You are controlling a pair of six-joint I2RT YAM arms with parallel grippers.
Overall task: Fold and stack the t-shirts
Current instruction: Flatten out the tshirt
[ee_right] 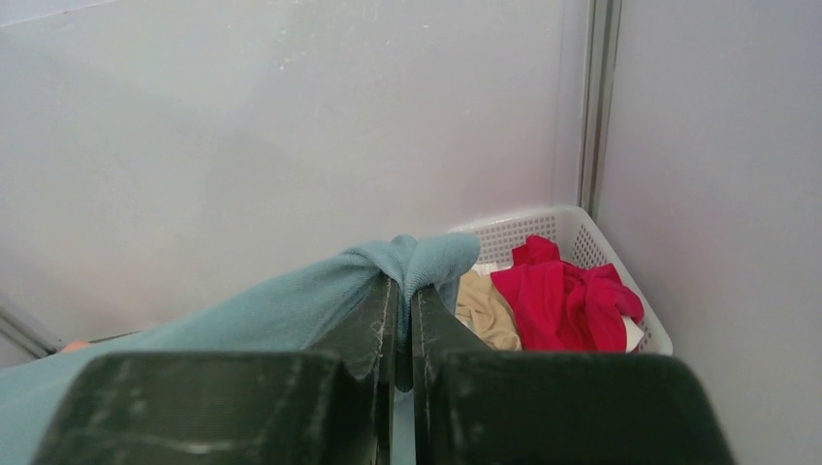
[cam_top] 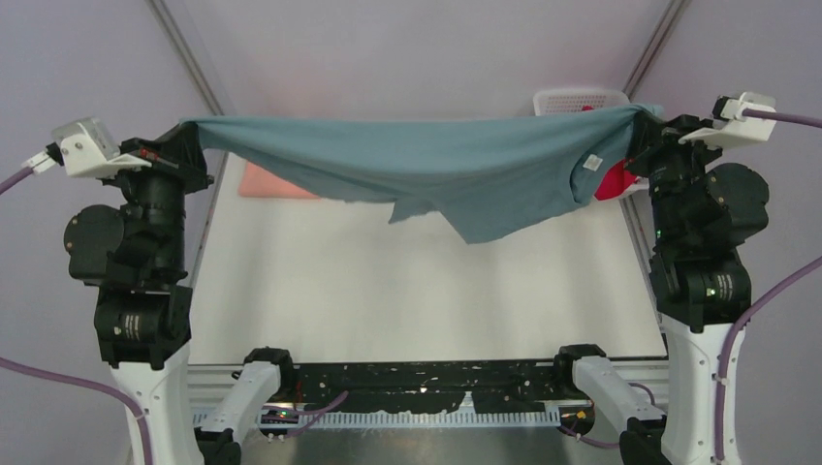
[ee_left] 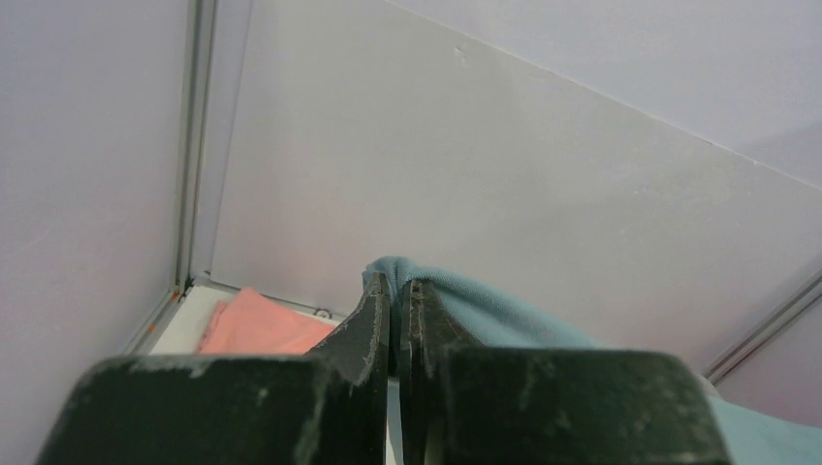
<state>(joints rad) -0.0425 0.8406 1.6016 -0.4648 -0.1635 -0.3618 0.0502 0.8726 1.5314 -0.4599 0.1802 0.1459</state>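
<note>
The slate-blue t-shirt's cloth hangs stretched out, so my right gripper should next lower the shirt's corner onto the clear tabletop (cam_top: 580, 222) beside the basket below it and let go there.
The slate-blue t-shirt (cam_top: 436, 170) hangs stretched in the air between both arms, high over the far part of the table, its lower edge drooping at the middle. My left gripper (cam_top: 191, 131) is shut on its left corner (ee_left: 399, 281). My right gripper (cam_top: 642, 126) is shut on its right corner (ee_right: 405, 276). The salmon-pink t-shirt (cam_top: 271, 182) lies folded flat at the far left of the table, also in the left wrist view (ee_left: 262, 325). The red t-shirt (ee_right: 562, 300) and the beige t-shirt (ee_right: 485, 310) lie crumpled in the basket.
The white lattice basket (cam_top: 582, 99) stands at the far right corner, its rim in the right wrist view (ee_right: 591, 242). Grey walls with metal frame posts (cam_top: 189, 63) close in the back and sides. The white table surface (cam_top: 417, 291) lies below the hanging shirt.
</note>
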